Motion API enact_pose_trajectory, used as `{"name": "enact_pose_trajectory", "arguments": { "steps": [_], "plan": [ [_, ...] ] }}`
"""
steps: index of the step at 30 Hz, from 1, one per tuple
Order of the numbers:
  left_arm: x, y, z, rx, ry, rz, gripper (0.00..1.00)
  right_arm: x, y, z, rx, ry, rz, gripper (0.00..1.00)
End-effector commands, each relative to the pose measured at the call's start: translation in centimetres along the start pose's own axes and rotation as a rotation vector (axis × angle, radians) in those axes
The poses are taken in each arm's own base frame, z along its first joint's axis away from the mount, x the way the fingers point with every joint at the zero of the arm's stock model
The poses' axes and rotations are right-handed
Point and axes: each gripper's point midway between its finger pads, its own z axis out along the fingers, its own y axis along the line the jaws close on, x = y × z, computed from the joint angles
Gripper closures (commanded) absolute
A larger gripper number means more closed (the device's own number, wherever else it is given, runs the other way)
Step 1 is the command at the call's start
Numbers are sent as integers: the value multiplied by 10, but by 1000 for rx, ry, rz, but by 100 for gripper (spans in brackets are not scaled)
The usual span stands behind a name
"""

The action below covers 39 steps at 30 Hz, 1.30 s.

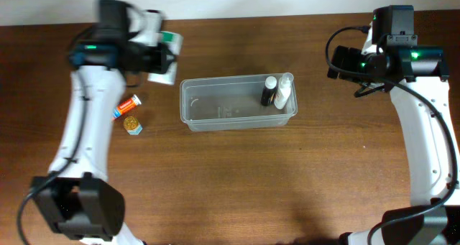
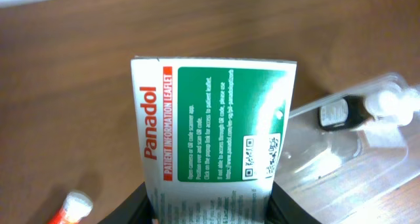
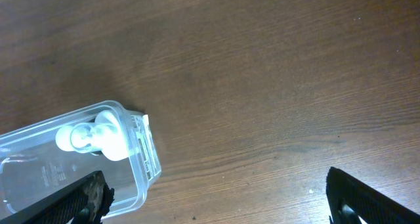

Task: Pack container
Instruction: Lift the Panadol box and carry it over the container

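Observation:
The container's bottom beside the dark bottle is empty, so my left gripper will next swing to the right in the overhead view, go down and let go of the Panadol box.
The clear plastic container (image 1: 237,101) sits at the table's middle, holding a dark bottle (image 1: 268,91) and a white bottle (image 1: 284,91) at its right end. My left gripper (image 1: 159,58) is shut on a white, green and red Panadol box (image 2: 213,129), held above the table just left of the container (image 2: 348,165). My right gripper (image 1: 338,62) is open and empty, to the right of the container (image 3: 72,158), whose white bottle (image 3: 98,135) shows in the right wrist view.
An orange tube with a white cap (image 1: 127,105) and a small blue-and-yellow item (image 1: 132,123) lie on the table left of the container. The tube's cap shows in the left wrist view (image 2: 72,207).

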Motion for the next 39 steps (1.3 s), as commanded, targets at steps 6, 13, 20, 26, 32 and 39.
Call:
{"name": "enact_pose_trajectory", "arguments": {
  "steps": [6, 13, 20, 26, 32, 39],
  "plan": [
    [-27, -93, 18, -129, -74, 489, 68, -1, 1, -1, -4, -2, 9, 2],
    [-15, -153, 43, -59, -68, 787, 68, -1, 1, -1, -5, -2, 9, 2],
    [20, -157, 88, -18, 67, 988, 70, -1, 1, -1, -4, -2, 9, 2],
    [48, -149, 115, 16, 177, 1053, 77, -1, 1, -1, -5, -2, 9, 2],
    [62, -147, 117, 38, 233, 1062, 76, -1, 1, -1, -4, -2, 9, 2],
    [79, -164, 114, 135, 260, 1106, 67, -1, 1, -1, -5, -2, 9, 2]
  ]
}}
